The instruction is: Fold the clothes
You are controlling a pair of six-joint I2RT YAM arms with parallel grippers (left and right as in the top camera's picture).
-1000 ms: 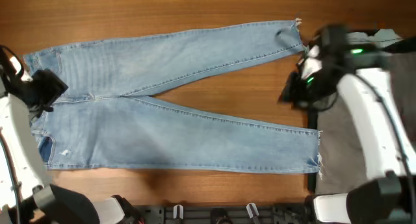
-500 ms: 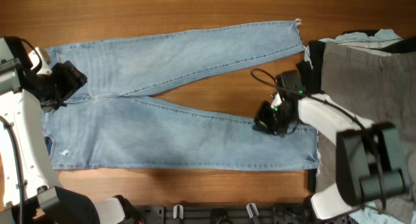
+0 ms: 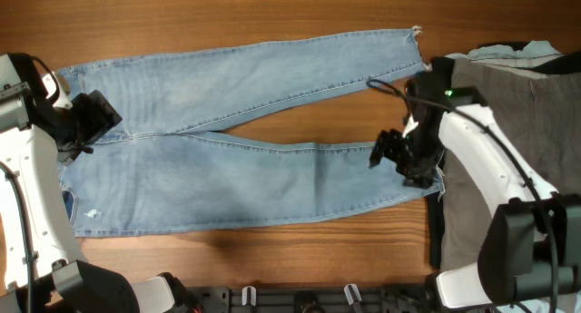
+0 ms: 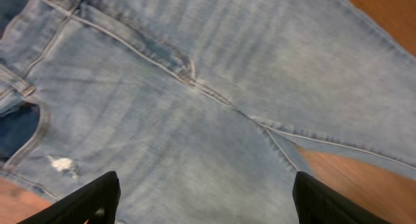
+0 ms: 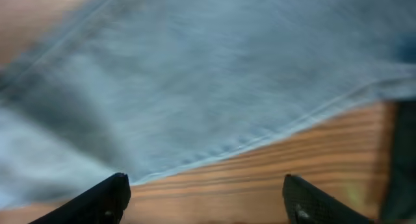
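Observation:
Next I should move my right gripper to the right in the overhead view and lower onto the lower leg's frayed hem [image 3: 440, 185], since that end of the leg lies beyond the gripper's open fingers.
The clothes [image 3: 227, 181] are light-blue jeans lying flat on the wooden table, waist at the left and both legs running to the right. The crotch seam [image 4: 195, 81] shows in the left wrist view. My left gripper [image 3: 102, 115] [image 4: 207, 208] hovers open over the seat and crotch, with only flat denim between its fingers. Near the hem of the lower leg [image 3: 427, 181] [image 5: 195, 74], my right gripper [image 3: 383, 153] [image 5: 208, 204] stands open. Bare wood lies between its fingers, just off the leg's edge. The view is blurred.
Wide grey trousers [image 3: 513, 132] cover the table's right side, with a pale blue garment [image 3: 508, 50] behind them and a black garment [image 3: 435, 236] at their left edge. A black rail [image 3: 300, 299] runs along the front edge.
The right gripper shut on the lower leg's end, dragged the hem toward the upper leg, then opened and let go. The left gripper stayed over the waist and widened slightly.

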